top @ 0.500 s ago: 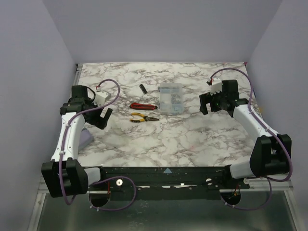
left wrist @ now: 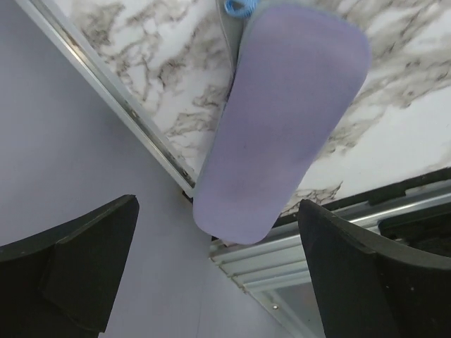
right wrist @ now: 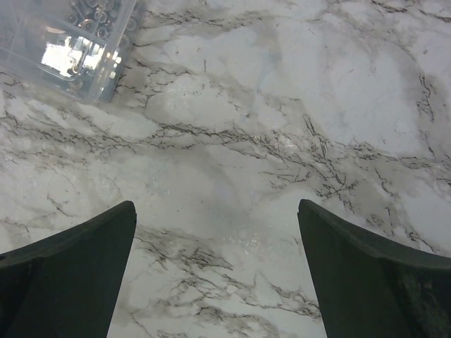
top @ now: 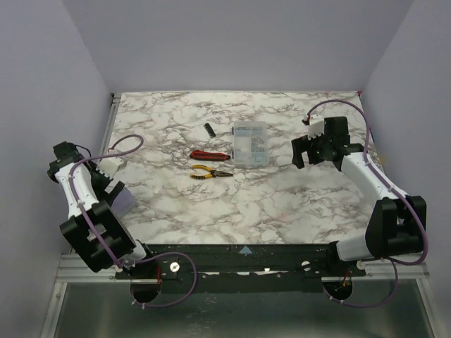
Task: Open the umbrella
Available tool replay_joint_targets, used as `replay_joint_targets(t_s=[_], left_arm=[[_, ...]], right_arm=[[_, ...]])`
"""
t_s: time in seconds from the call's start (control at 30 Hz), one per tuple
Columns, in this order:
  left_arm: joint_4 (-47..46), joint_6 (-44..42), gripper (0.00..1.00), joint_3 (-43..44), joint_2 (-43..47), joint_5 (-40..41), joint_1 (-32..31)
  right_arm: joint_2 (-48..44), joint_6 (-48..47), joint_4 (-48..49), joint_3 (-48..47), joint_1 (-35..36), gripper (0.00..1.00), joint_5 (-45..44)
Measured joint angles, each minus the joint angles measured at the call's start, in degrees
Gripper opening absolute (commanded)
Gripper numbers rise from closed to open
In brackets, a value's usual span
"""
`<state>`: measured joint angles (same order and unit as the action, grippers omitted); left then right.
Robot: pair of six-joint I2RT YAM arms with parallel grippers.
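The bundle (left wrist: pixel 282 120) slants across the left wrist view, and the bundle's rounded near end (left wrist: pixel 244 204) lies below the open fingers. My left gripper needs to turn and lower onto that end next.
The folded umbrella (top: pixel 121 202) lies at the table's near left edge, half hidden under my left arm. In the left wrist view it is a pale lavender-blue oblong bundle (left wrist: pixel 282 120) with a bit of blue strap (left wrist: pixel 236 7) at its far end. Its near end hangs over the table's corner rail. No shaft or handle shows. My left gripper (top: pixel 111 187) hangs just above it, open and empty, the fingers wide apart on either side of its near end (left wrist: pixel 218 211). My right gripper (top: pixel 305 153) is open and empty above bare marble at the right (right wrist: pixel 215 211).
Red pliers (top: pixel 209 155) and yellow-handled pliers (top: pixel 210 171) lie mid-table. A clear plastic parts box (top: pixel 250 144) stands beside them and also shows in the right wrist view (right wrist: pixel 70 49). A small black item (top: pixel 208 129) lies farther back. The left wall stands close to the left arm.
My left arm has swung left and back toward the near left corner, so its gripper now hangs over the umbrella. The right arm has not moved.
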<state>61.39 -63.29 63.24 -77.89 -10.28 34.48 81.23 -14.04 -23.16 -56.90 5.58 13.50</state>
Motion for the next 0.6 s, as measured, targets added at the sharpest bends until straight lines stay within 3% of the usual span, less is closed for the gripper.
replay_joint_targets(t_s=[0.2,0.43,0.6], left_arm=[[-2.0,-6.8,0.93,-6.9,-2.4,3.6,2.7],[-4.0,-8.9,0.59,-10.3,-4.9,4.3,2.1],[-5.0,-7.0,0.44,-11.2,-5.0,5.0,-3.6]], right_arm=[[0.9,0.0,-0.2,-1.0,0.0,1.00,0.4],[1.7,0.0,-0.5,-1.9,0.0,1.00,0.7],[1.7,0.0,-0.5,-2.0,0.0,1.00,0.8]])
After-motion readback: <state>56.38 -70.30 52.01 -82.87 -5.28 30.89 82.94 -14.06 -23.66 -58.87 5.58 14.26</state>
